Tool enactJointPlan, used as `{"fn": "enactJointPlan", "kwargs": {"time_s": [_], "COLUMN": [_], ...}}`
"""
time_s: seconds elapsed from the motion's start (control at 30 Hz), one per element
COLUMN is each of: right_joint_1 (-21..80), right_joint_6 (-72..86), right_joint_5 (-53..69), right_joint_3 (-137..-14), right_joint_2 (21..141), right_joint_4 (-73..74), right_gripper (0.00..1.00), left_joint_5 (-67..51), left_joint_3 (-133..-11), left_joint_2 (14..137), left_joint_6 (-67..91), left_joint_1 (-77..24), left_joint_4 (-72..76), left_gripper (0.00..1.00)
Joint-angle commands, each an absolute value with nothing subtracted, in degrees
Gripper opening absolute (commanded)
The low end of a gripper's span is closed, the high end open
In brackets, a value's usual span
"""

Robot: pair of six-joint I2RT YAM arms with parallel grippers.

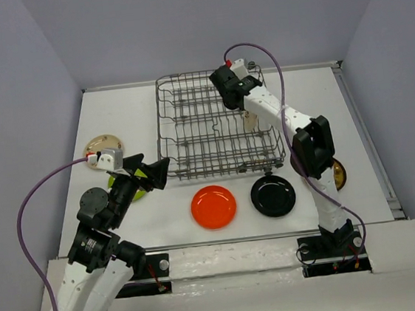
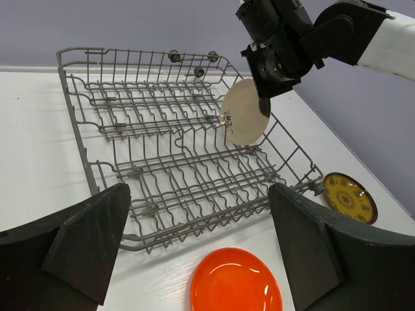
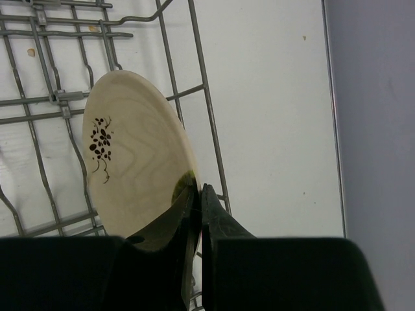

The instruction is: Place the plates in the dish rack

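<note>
Next, my right gripper lowers the cream plate slightly into the rack, then releases the plate's rim, since the plate stands on edge among the wires.
The grey wire dish rack (image 1: pixel 224 170) stands at the table's middle back. My right gripper (image 1: pixel 246 110) is over its right side, shut on the rim of a cream plate (image 3: pixel 136 162) with a small dark flower print. That plate hangs on edge just inside the rack's right wall (image 3: pixel 207 97). My left gripper (image 1: pixel 155 163) hovers open off the rack's front left corner, its fingers (image 2: pixel 91 240) wide apart. The orange-red plate (image 1: pixel 213 206) and the black plate (image 1: pixel 273 195) lie in front of the rack. A lime green plate (image 1: pixel 133 187) lies partly under my left gripper.
A second cream plate (image 1: pixel 104 146) lies at the far left. The brown plate with yellow pattern (image 2: pixel 350 197) lies at the right, half hidden behind my right arm in the top view. Grey walls close in the table on three sides.
</note>
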State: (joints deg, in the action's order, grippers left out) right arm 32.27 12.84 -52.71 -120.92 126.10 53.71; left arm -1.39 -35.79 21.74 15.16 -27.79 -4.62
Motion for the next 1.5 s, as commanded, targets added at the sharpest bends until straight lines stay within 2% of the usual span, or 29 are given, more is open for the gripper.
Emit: {"fn": "enactJointPlan", "kwargs": {"time_s": [0.0,0.27,0.47,0.6,0.67,0.87,0.93,0.97,1.03,1.1,1.17,1.3,1.47], "right_joint_1": [33.57,35.33,35.33,35.33,35.33,32.88,25.52,22.10,11.06,4.34,-3.64,-15.44,-25.74], "right_joint_6": [11.25,11.86,13.27,14.15,14.24,18.53,24.94,30.53,36.18,42.33,44.81,46.58,46.23], "right_joint_5": [-55.81,-56.34,-56.26,-51.69,-47.48,-40.70,-34.39,-27.23,-21.65,-17.94,-14.87,-14.07,-11.86], "right_joint_3": [-123.49,-124.37,-125.24,-124.46,-119.99,-98.92,-85.22,-74.29,-63.42,-50.44,-44.15,-34.74,-31.55], "right_joint_2": [126.82,130.52,128.41,122.98,119.11,96.19,88.89,81.29,74.04,64.10,56.65,51.95,53.08], "right_joint_4": [54.14,54.14,53.97,52.57,48.53,34.49,28.26,25.69,19.55,16.98,16.44,19.85,22.85], "right_gripper": [0.07,0.08,0.44,0.56,0.63,0.62,0.57,0.54,0.52,0.49,0.48,0.50,0.54], "left_joint_5": [-1.05,-0.97,-0.97,-0.79,-0.88,-1.58,-2.02,-2.11,-1.93,-2.02,-2.02,-1.93,-1.23], "left_joint_3": [-38.50,-38.50,-38.50,-38.50,-38.41,-38.50,-38.50,-38.50,-38.50,-38.50,-38.50,-38.58,-38.67], "left_joint_2": [21.62,21.71,21.97,22.41,22.76,23.12,22.42,22.15,21.71,21.18,20.75,19.95,18.63], "left_joint_6": [15.21,15.21,15.29,15.38,15.47,15.73,15.73,15.73,15.73,15.73,15.73,15.56,15.56], "left_joint_1": [-28.12,-28.12,-28.12,-28.12,-28.12,-27.86,-27.86,-27.86,-27.86,-28.04,-28.21,-28.65,-29.00], "left_joint_4": [-2.64,-2.72,-2.72,-2.81,-2.72,-2.73,-2.64,-2.55,-2.55,-2.46,-2.55,-2.55,-2.64], "left_gripper": [0.99,0.99,0.99,0.99,0.99,0.99,0.99,0.99,0.99,0.99,0.99,0.99,0.99]}}
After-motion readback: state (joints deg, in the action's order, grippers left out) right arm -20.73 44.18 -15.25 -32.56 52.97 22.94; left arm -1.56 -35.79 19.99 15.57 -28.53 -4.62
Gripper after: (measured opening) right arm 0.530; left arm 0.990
